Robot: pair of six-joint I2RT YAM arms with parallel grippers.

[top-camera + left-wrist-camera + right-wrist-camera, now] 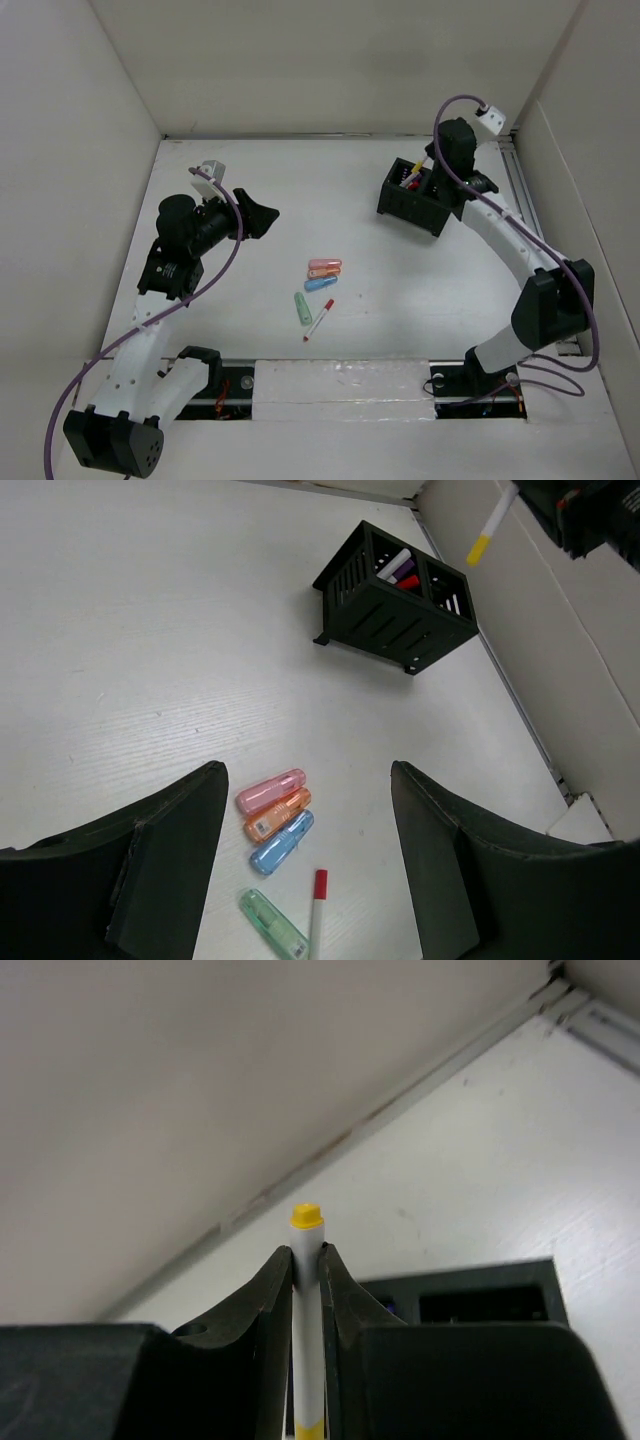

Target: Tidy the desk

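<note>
The white marker is in my right gripper. My gripper should move it to the left in the top view and down into the pens' section (411, 179) (389, 1306), then open.
On the white desk (300, 190) lie a pink highlighter (325, 264), an orange one (325, 272), a blue one (320, 283) and a green one (302, 308), with a red-capped marker (319, 320) beside the green. My left gripper (262, 215) hovers open and empty to their left; its wrist view shows the pink highlighter (270, 791) and red-capped marker (317, 910) between its fingers (180, 860). My right gripper (307, 1260) is shut on a white marker with a yellow cap (307, 1310), held upright above the black organizer box (415, 195).
The organizer box (395, 610) stands at the back right, near the right wall, with several pens inside. White walls border the desk on three sides; a white panel (340, 385) lies along the front between the arm bases.
</note>
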